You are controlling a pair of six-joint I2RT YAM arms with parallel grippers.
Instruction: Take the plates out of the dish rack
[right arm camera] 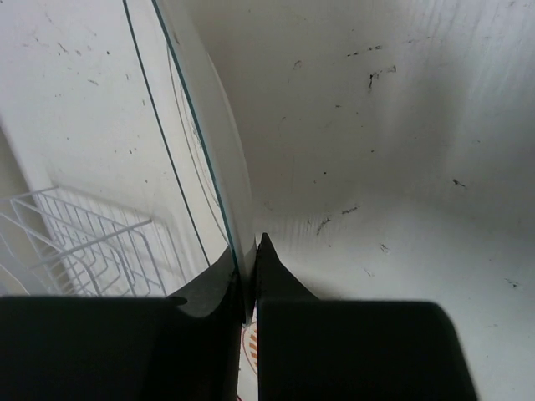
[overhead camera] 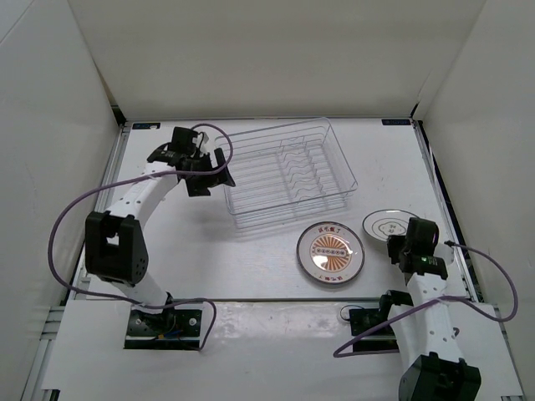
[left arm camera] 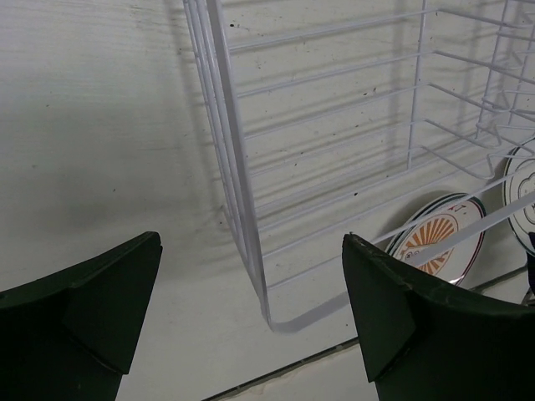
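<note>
My left gripper goes outward, slightly to the right in the top view, and down onto the rack's end rim next, because that rim runs between the gripper's open fingers in the wrist view.
The white wire dish rack stands mid-table with no plate in it. The orange sunburst plate lies flat on the table in front of the rack. To its right is the white ringed plate, with my right gripper shut on its near rim. The right wrist view shows that plate edge-on, its rim pinched between the fingertips. I cannot tell whether it rests on the table. My left gripper hangs open at the rack's left end, its jaws wide with nothing between them.
White walls close in the table on the left, back and right. The left wrist view looks through the rack wires to the orange plate and the white plate. Purple cables trail from both arms.
</note>
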